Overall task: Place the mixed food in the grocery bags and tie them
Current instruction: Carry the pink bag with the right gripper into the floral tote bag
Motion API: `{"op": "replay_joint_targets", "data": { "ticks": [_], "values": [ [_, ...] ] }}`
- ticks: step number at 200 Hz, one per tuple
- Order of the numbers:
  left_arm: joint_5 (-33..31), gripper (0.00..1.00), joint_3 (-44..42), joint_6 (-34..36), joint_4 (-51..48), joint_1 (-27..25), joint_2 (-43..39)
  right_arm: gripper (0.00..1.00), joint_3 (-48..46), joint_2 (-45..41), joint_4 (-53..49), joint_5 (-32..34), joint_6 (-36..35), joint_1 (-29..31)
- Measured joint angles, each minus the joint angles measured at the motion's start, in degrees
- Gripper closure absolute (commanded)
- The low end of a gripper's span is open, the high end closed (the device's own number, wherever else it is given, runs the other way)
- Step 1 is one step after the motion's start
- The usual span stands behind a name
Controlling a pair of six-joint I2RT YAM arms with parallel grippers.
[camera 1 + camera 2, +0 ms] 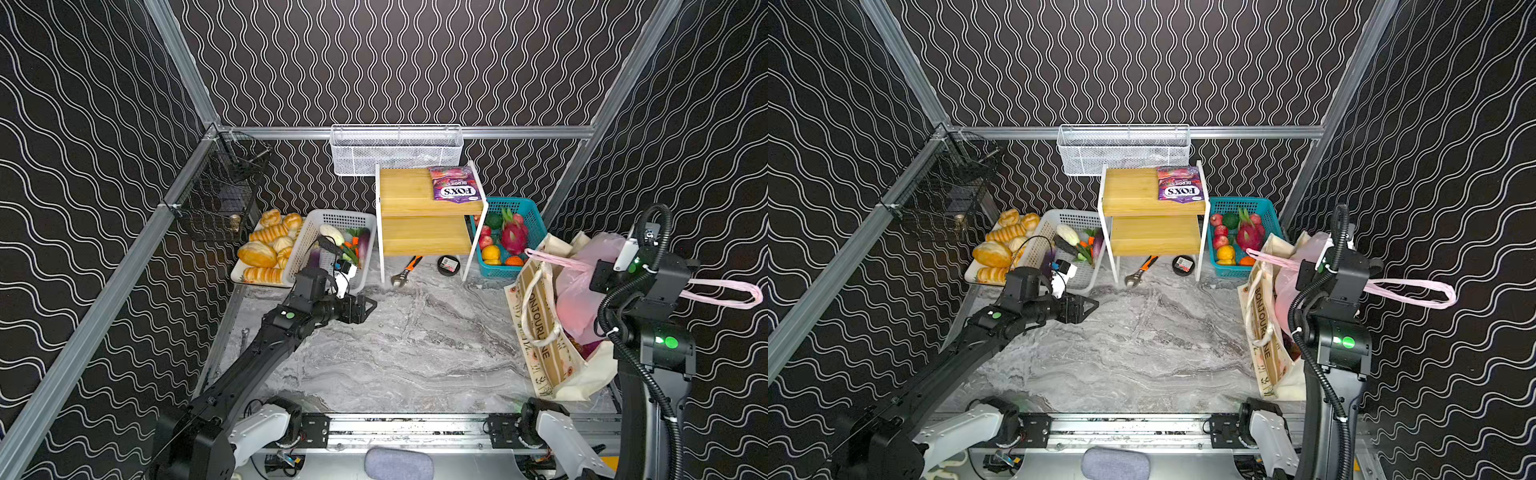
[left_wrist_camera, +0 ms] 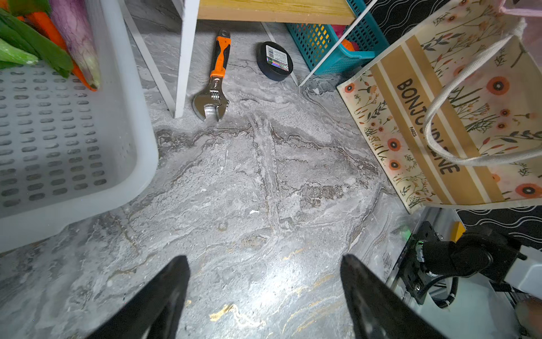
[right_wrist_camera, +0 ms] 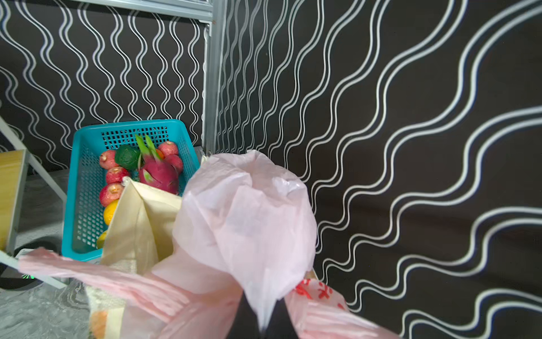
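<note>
My right gripper holds the pink bag's bunched fold and needs to lower it into the cream canvas tote's opening (image 3: 162, 230) and let go, because the pink bag still bulges above the tote's rim.
The cream canvas tote (image 1: 540, 324) (image 1: 1262, 320) (image 2: 440, 123) stands at the right edge of the table. The pink plastic bag (image 1: 582, 282) (image 1: 1287, 286) (image 3: 249, 220) sits inside it, its loop handles (image 1: 723, 296) pulled out sideways. My right gripper (image 3: 265, 323) is shut on a bunched fold of the pink bag above the tote. My left gripper (image 1: 368, 307) (image 1: 1090, 305) (image 2: 265, 261) is open and holds nothing, low over the bare marble beside the white basket. A purple FOX'S packet (image 1: 457, 189) (image 1: 1181, 187) lies on the wooden shelf's top.
A white basket (image 1: 332, 214) (image 2: 140, 132) with vegetables and a bread tray (image 1: 239, 276) stand at the left. A teal fruit basket (image 1: 519, 205) (image 3: 88, 138) stands behind the tote. A wrench (image 1: 407, 270) (image 2: 215, 82) and a black tin (image 1: 448, 264) lie by the shelf legs.
</note>
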Motion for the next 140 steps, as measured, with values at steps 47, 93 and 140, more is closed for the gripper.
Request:
{"op": "replay_joint_targets", "data": {
  "ticks": [47, 93, 140],
  "values": [
    [0.37, 0.14, -0.63, 0.59, 0.37, 0.0, -1.44, 1.0, -4.35, 1.9, -2.08, -1.79, 4.61, -1.53],
    [0.35, 0.14, -0.94, 0.79, 0.09, 0.0, -2.51, 0.92, -5.84, 9.11, -3.61, -6.19, 9.09, -2.32],
    [0.37, 0.14, -0.74, 0.87, -0.09, 0.0, -2.23, 0.8, -9.27, 17.05, -4.48, -10.58, 15.32, -5.11]
  ]
}}
